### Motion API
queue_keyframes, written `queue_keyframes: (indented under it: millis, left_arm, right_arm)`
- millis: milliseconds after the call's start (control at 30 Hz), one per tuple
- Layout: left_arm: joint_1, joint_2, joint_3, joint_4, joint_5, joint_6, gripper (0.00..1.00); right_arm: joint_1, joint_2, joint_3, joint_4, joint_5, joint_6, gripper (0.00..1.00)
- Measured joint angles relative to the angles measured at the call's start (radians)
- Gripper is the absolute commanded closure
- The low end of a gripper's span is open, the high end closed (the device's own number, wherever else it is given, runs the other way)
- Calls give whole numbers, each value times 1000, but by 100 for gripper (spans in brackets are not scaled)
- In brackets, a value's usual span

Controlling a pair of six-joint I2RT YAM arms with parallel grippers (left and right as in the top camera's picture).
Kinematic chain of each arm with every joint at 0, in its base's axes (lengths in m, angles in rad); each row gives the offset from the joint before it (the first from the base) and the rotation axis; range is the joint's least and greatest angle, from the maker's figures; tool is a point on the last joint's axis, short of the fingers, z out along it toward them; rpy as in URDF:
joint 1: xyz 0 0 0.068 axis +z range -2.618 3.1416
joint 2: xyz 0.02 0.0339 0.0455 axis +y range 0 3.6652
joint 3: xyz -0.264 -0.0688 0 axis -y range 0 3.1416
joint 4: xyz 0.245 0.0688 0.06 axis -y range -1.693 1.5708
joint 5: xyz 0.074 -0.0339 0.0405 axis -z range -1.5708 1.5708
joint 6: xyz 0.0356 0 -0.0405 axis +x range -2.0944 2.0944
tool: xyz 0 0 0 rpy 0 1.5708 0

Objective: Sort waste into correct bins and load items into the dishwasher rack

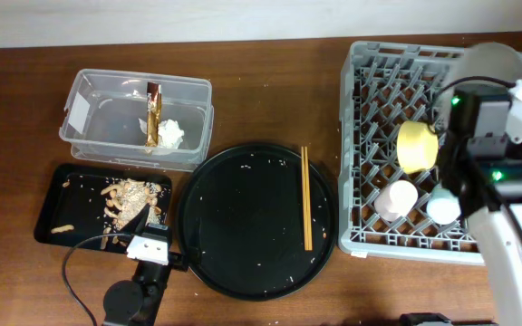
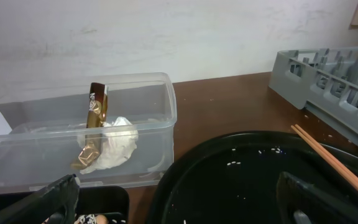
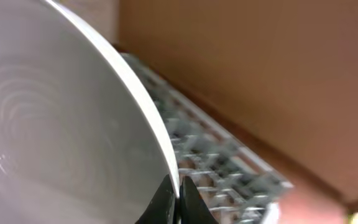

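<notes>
I should lower the plate, already on edge, between the rack's wires and release its rim, since the rack's slots beside the yellow bowl (image 1: 418,145) lie below my right gripper.
My right gripper (image 3: 178,200) is shut on the rim of the pale grey-green plate (image 3: 61,124), holding it on edge over the grey dishwasher rack (image 1: 370,136); the plate also shows in the overhead view (image 1: 494,62). The yellow bowl (image 1: 418,145), pink cup (image 1: 395,199) and blue cup (image 1: 443,209) sit in the rack. The chopsticks (image 1: 306,197) lie on the round black tray (image 1: 243,226). The clear tub (image 1: 107,113) holds the wrapper (image 1: 153,109) and tissue (image 1: 170,134). Food scraps (image 1: 130,201) lie in the black rectangular tray (image 1: 62,195). My left gripper (image 1: 152,234) is open and empty.
In the left wrist view the open fingers (image 2: 179,205) straddle the gap between the rectangular tray and the round tray (image 2: 241,180), with the tub (image 2: 166,118) ahead and the rack (image 2: 328,74) to the right. A cable runs near the table's front edge (image 1: 75,272).
</notes>
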Motion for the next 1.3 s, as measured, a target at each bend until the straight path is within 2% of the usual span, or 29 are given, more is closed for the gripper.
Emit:
queue_keyframes:
  millis: [133,200,367,433,467,500,533,633,767,833,933,967,1033,1167,1300]
  left_arm:
    - [0,0,0,0,0,0,0]
    - [0,0,0,0,0,0,0]
    - [0,0,0,0,0,0,0]
    - [0,0,0,0,0,0,0]
    - [0,0,0,0,0,0,0]
    - [0,0,0,0,0,0,0]
    - [0,0,0,0,0,0,0]
    - [0,0,0,0,0,0,0]
    - [0,0,0,0,0,0,0]
    - [0,0,0,0,0,0,0]
    - [0,0,0,0,0,0,0]
    - [0,0,0,0,0,0,0]
    - [0,0,0,0,0,0,0]
    - [0,0,0,0,0,0,0]
    - [0,0,0,0,0,0,0]
  right_arm:
    - [-48,113,0,50,96,-75,96]
    - [-47,234,-1,167,212,-197,96]
    - [-23,340,-1,167,254,-262,96]
    - [-9,354,-1,169,252,-269,92]
    - [-5,358,-1,167,248,-275,81]
    - [0,360,-1,156,233,-277,53]
    - [4,360,-1,138,215,-280,35]
    - [27,360,-1,91,139,-281,24]
    - [118,355,-1,62,89,-274,18]
    - [208,322,-1,39,69,-268,19]
    - [369,223,0,-38,-61,-245,30]
    - [424,187,2,-74,-154,-226,40]
    - [507,151,5,-147,-404,-149,51]
    - [600,197,-15,-167,-807,5,63]
    - [673,359,-66,-150,-903,143,68]
